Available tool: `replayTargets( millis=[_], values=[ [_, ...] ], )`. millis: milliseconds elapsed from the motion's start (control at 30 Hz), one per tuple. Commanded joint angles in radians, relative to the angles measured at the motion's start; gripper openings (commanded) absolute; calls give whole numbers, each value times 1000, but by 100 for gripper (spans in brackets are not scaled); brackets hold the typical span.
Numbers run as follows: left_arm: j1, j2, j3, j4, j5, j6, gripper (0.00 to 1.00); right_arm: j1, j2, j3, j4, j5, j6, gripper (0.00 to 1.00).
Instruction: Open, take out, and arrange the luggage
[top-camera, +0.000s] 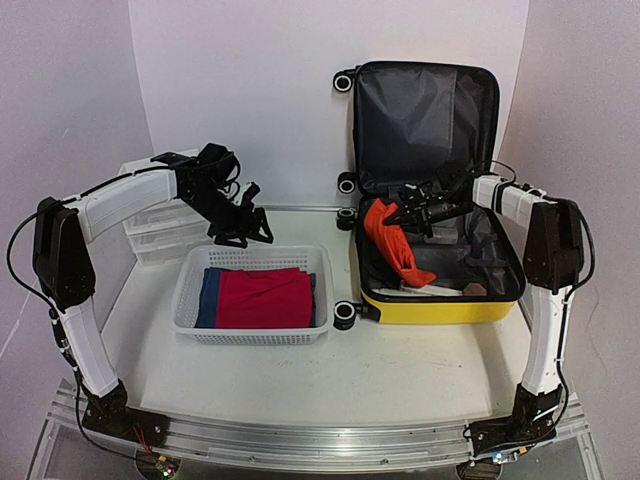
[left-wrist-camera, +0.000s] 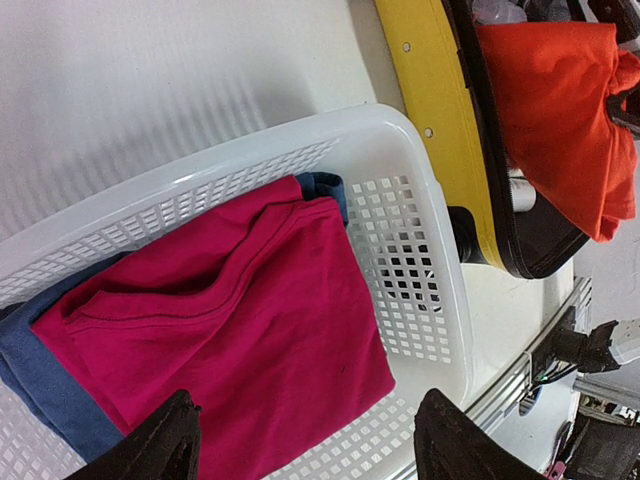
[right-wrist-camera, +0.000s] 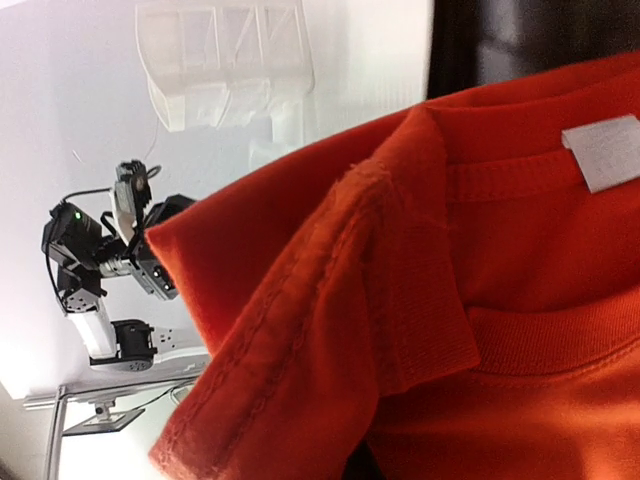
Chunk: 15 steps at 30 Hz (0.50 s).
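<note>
My right gripper will carry the orange shirt over the red shirt (top-camera: 264, 299) and release it, since the basket (top-camera: 190, 285) left of my right gripper in the top view holds folded clothes.
The yellow luggage (top-camera: 440, 308) lies open at the right, its dark-lined lid (top-camera: 425, 120) upright against the back wall. My right gripper (top-camera: 393, 216) is over its left side, shut on an orange shirt (top-camera: 392, 245) that hangs from it into the case. That shirt fills the right wrist view (right-wrist-camera: 450, 300) and hides the fingers. My left gripper (top-camera: 240, 230) is open and empty above the back edge of the white mesh basket (top-camera: 190, 285). In the left wrist view its fingertips (left-wrist-camera: 150, 445) straddle a folded red shirt (left-wrist-camera: 230, 320).
The basket (left-wrist-camera: 420, 200) holds the red shirt (top-camera: 265, 298) on top of a blue garment (top-camera: 207, 295). A white plastic drawer unit (top-camera: 150, 230) stands at the back left behind the left arm. More items (top-camera: 440, 285) lie inside the case. The luggage wheels (top-camera: 345, 315) face the basket.
</note>
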Motion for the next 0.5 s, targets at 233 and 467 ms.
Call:
replayTargets(
  millis=[233, 467],
  values=[
    [1, -121, -10, 4, -34, -37, 74, 193, -97, 21, 40, 2, 203, 0],
    [1, -263, -91, 5, -99, -95, 74, 279, -85, 33, 148, 66, 424, 0]
  ],
)
